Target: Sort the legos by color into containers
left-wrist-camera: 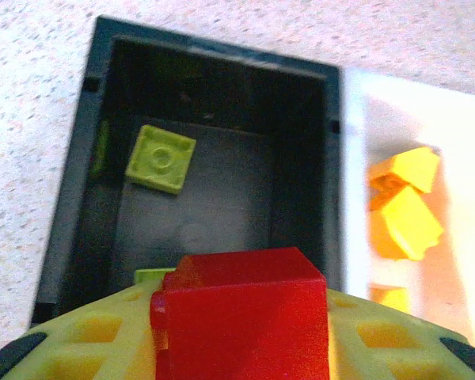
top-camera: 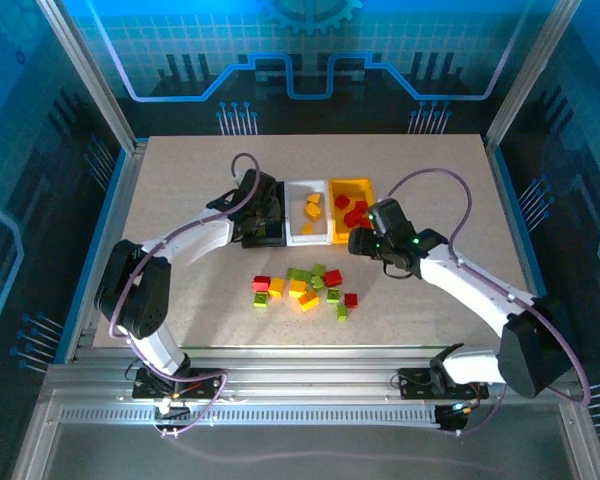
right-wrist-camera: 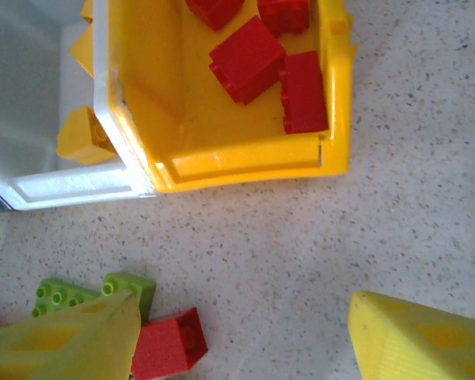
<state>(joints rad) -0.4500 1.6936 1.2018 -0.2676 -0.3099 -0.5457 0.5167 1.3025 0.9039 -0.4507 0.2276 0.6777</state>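
Observation:
My left gripper should release its red lego over the yellow container [top-camera: 351, 208] next, with the red legos.
My left gripper [left-wrist-camera: 241, 336] is shut on a red lego [left-wrist-camera: 241, 313] and hangs over the near end of the black container [left-wrist-camera: 214, 57], where a lime green lego [left-wrist-camera: 161, 158] lies flat. The white container [left-wrist-camera: 404, 111] beside it holds yellow-orange legos [left-wrist-camera: 405, 207]. Several red legos [right-wrist-camera: 249, 59] lie in the yellow container [right-wrist-camera: 245, 162]. My right gripper [right-wrist-camera: 241, 332] stands open over bare table just in front of that container, nothing between its fingers [right-wrist-camera: 419, 332]. A loose pile of legos [top-camera: 300, 288] lies mid-table, its red one [right-wrist-camera: 168, 344] and green one [right-wrist-camera: 131, 286] by my left finger.
The three containers stand side by side in a row, black [top-camera: 265, 228], white [top-camera: 308, 212] and yellow [top-camera: 350, 190], at the table's middle. Both arms reach in from the near edge. A metal frame and blue walls surround the table [top-camera: 440, 180].

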